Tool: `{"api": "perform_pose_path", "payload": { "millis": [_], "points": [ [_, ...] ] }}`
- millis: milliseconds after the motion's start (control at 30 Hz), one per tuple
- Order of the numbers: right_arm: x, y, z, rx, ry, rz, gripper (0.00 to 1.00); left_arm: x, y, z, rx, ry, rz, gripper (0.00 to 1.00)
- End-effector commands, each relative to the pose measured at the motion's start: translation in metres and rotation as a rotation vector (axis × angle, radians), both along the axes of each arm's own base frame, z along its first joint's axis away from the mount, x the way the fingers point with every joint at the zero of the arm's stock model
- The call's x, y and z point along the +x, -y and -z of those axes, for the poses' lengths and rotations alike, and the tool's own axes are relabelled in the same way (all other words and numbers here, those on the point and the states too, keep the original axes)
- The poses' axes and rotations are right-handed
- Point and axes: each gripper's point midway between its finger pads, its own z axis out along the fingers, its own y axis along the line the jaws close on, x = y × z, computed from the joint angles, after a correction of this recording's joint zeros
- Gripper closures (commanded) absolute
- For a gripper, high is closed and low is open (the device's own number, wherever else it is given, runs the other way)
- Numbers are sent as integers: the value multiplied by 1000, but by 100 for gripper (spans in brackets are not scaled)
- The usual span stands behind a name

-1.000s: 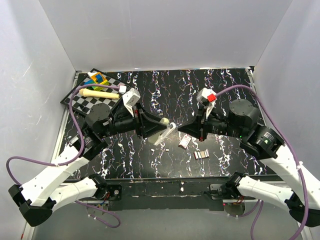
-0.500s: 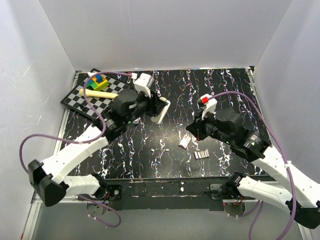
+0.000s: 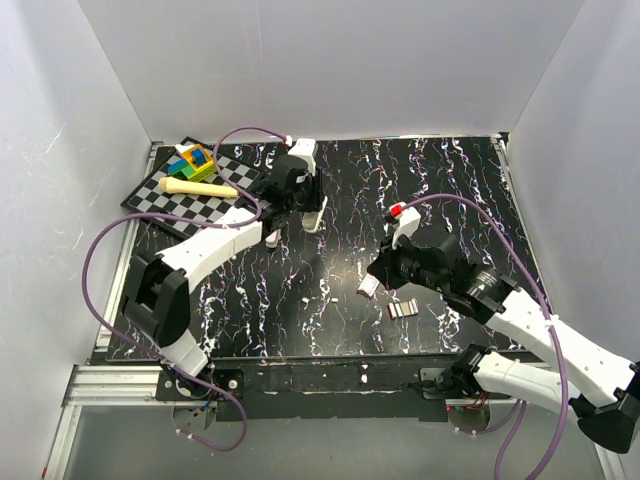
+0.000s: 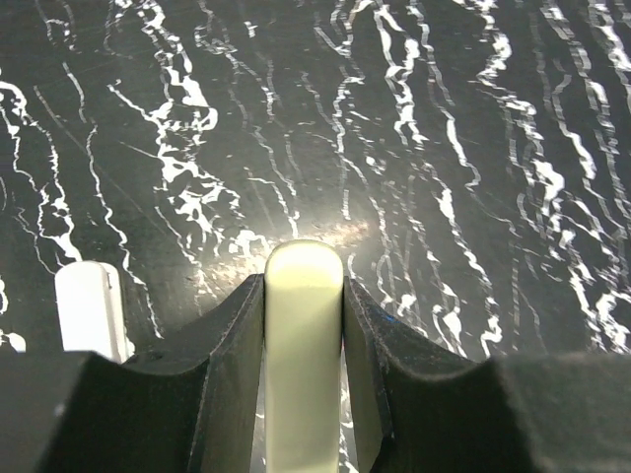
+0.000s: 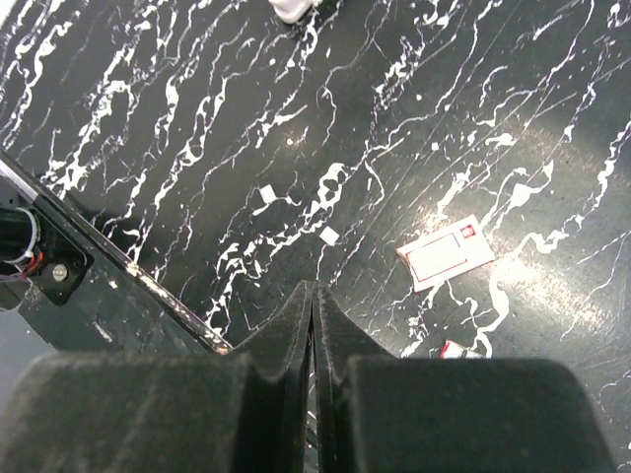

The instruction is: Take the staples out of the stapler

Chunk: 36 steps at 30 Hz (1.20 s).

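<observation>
The cream bar should go down on the open table beside the white piece (image 4: pixel 89 305), so my left gripper should next lower, shifting slightly toward that piece.
The stapler (image 3: pixel 314 216) is a cream-white bar held over the far middle of the black marbled table (image 3: pixel 450 180). My left gripper (image 3: pixel 304 203) is shut on it. In the left wrist view the cream bar (image 4: pixel 304 374) fills the gap between the fingers of the left gripper (image 4: pixel 304 284), and a white piece (image 4: pixel 89 305) shows to their left; whether it is joined to the bar I cannot tell. A staple strip (image 3: pixel 402 308) lies on the table near the front. My right gripper (image 3: pixel 377 272) hovers above it, jaws pressed together on nothing; its fingertips (image 5: pixel 314 288) point down at the table.
A small white box with a red border (image 3: pixel 368 288) (image 5: pixel 446 254) lies beside the strip. A checkerboard (image 3: pixel 180 205) at the far left carries coloured blocks (image 3: pixel 193 160) and a yellow stick (image 3: pixel 198 187). Small white scraps (image 5: pixel 264 194) dot the table. White walls enclose three sides.
My left arm has swung from the table's middle to the far side, carrying the stapler. The right arm has drawn back and turned down over the white box and strip.
</observation>
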Motion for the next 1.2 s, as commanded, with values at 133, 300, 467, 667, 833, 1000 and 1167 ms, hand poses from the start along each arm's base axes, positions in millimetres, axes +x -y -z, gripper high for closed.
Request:
{"api": "perform_pose_path", "payload": {
  "millis": [133,300,467,667,833,1000,1167],
  "points": [
    [4,-17,1,60,-11,-19,92,46,-14,23,22,-1,-119,100],
    [5,-20,5,62,-18,-23,91,63,-25,48,119,-5,-186,100],
    [-1,-25,9,67,-44,-62,91,74,-36,75,213,-9,-232,100],
    [0,-27,12,67,-52,-67,90,79,-46,104,266,-28,-268,100],
    [-1,-29,14,66,-58,-76,89,78,-45,118,272,-44,-259,98],
    [-2,-30,18,66,-70,-78,86,76,-44,128,271,-63,-249,69],
    [-4,-29,18,70,-73,-79,84,74,-46,136,285,-81,-248,52]
  ]
}}
